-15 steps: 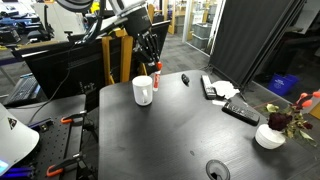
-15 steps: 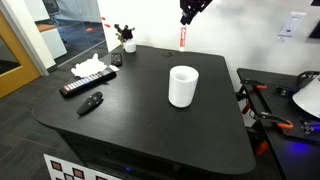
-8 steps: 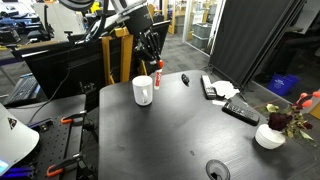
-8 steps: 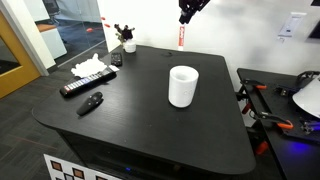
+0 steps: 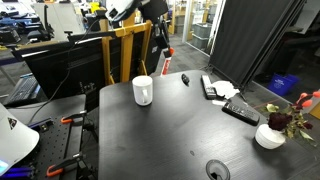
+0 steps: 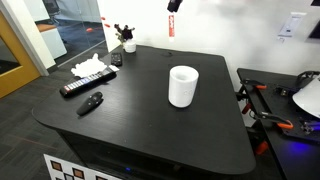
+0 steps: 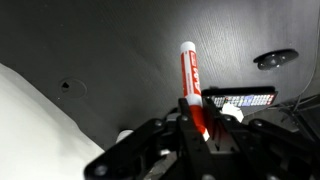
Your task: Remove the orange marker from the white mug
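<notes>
The bare tabletop beside the mug is below my gripper. Next, I will lower my gripper toward that bare tabletop and let go of the orange marker [image 5: 166, 63].
The white mug [image 5: 143, 90] stands upright on the dark table [image 5: 180, 140]; it also shows in the other exterior view [image 6: 182, 86]. My gripper [image 5: 160, 38] is high above the table, beyond the mug, and is shut on the orange marker [image 5: 166, 63]. The marker hangs below the fingers, clear of the mug, in both exterior views [image 6: 171, 25]. In the wrist view the marker [image 7: 189, 78] sticks out from between the closed fingers [image 7: 200, 125]. In that exterior view only the gripper's lower tip [image 6: 177, 4] shows, at the top edge.
A remote control [image 5: 240, 111] [image 6: 86, 84] [image 7: 240, 100], a crumpled tissue [image 6: 88, 68], a small black pen-like object [image 5: 185, 79] and a white bowl with dark red flowers [image 5: 270, 135] lie on the table. A yellow frame [image 5: 120, 55] stands behind the table.
The gripper has risen with the orange marker, lifting it well above the table and farther from the mug. The mug has not moved.
</notes>
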Controlling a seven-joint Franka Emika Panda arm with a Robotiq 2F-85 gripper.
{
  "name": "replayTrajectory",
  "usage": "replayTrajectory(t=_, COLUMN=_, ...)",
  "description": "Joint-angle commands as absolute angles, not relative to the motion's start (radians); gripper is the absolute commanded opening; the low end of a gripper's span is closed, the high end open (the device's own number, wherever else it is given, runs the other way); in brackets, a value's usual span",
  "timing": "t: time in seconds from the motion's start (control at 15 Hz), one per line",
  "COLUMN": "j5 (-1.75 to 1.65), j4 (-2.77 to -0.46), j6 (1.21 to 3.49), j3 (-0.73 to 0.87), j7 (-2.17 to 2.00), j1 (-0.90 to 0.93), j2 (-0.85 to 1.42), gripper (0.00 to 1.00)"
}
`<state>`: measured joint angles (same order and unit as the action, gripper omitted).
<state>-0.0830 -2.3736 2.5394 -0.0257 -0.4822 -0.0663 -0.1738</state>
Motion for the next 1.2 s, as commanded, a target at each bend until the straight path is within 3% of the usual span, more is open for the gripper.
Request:
replayTrajectory(t=0.0, j5=-0.011, j4=-2.238, j6=2.389, j3=-0.004, j7=-0.328, j1=-0.056, j2=-0.093, gripper=0.05)
replayTrajectory(t=0.4, j5=-0.004, j4=-2.111, j6=2.232, j3=0.019, j7=-0.196, j1=-0.06, j2=0.015, gripper=0.05)
replayTrajectory(t=1.13, j5=0.042, j4=-2.015, j6=2.261, j3=0.01, j7=-0.018, j1=-0.053, j2=0.238, gripper=0.05)
